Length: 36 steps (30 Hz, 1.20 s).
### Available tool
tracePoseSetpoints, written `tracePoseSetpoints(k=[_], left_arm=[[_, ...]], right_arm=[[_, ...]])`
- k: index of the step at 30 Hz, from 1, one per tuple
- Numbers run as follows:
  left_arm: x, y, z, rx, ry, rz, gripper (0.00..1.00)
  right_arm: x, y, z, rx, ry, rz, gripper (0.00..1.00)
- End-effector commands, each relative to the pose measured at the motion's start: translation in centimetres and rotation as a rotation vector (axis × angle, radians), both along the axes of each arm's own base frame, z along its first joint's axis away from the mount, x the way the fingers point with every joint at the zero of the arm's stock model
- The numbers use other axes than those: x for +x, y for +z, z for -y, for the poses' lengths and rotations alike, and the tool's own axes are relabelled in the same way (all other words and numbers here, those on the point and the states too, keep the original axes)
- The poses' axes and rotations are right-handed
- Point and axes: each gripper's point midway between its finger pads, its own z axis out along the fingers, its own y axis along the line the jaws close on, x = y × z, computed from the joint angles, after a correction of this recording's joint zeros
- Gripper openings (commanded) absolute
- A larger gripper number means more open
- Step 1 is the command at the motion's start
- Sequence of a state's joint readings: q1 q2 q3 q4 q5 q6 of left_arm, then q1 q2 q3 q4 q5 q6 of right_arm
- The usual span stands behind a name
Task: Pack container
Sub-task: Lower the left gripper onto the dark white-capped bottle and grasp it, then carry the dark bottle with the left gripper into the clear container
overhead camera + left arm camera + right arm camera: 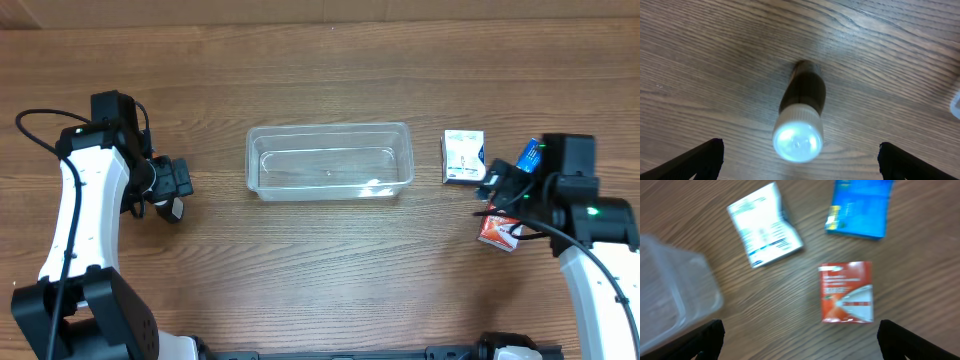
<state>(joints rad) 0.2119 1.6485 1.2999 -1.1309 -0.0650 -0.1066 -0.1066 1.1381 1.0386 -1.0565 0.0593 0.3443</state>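
Observation:
My left gripper lowers next and brings its fingers around the dark bottle's capped upper end, since the bottle stands upright between them.
The clear plastic container (pixel 330 161) lies empty at the table's middle; its corner shows in the right wrist view (pixel 675 295). My left gripper (pixel 175 193) is open above a small dark bottle with a white cap (pixel 800 117), which stands upright on the table between the fingers (pixel 800 160). My right gripper (pixel 497 195) is open and empty (pixel 800 340) above a red box (pixel 847 292). A white box (pixel 765 225) and a blue box (pixel 860 207) lie beyond it.
The white box (pixel 463 157) lies right of the container. The blue box (pixel 527 155) and red box (pixel 497 232) are partly hidden under my right arm. The table is brown wood (pixel 330 270).

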Motion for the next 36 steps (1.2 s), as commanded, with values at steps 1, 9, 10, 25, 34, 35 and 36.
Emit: tracePoseSetpoints(k=[1, 9, 10, 25, 34, 35, 36], left_arm=[[0.8, -0.5, -0.8, 0.027, 0.027, -0.005, 1.0], [0.9, -2.4, -1.1, 0.03, 0.027, -0.055, 1.0], [0.9, -2.7, -1.0, 0.027, 0.026, -0.066, 1.0], [0.7, -4.1, -0.7, 0.018, 0.018, -0.113, 0.59], [1.0, -4.1, -0.8, 0.02, 0.018, -0.1, 0.34], [1.1, -4.1, -0.8, 0.018, 0.018, -0.098, 0.33], [1.1, -4.1, -0.8, 0.018, 0.018, -0.097, 0.33]], right_arm=[[0.2, 0.9, 1.3, 0.038, -0.073, 0.032, 1.0], [0.1, 0.9, 1.8, 0.037, -0.089, 0.032, 1.0], [0.1, 0.9, 1.8, 0.037, -0.089, 0.032, 1.0], [0.2, 0.9, 1.8, 0.035, -0.086, 0.034, 1.0], [0.2, 0.9, 1.8, 0.035, -0.086, 0.034, 1.0], [0.2, 0.9, 1.8, 0.035, -0.086, 0.034, 1.0], [0.2, 0.9, 1.8, 0.035, -0.086, 0.034, 1.0]])
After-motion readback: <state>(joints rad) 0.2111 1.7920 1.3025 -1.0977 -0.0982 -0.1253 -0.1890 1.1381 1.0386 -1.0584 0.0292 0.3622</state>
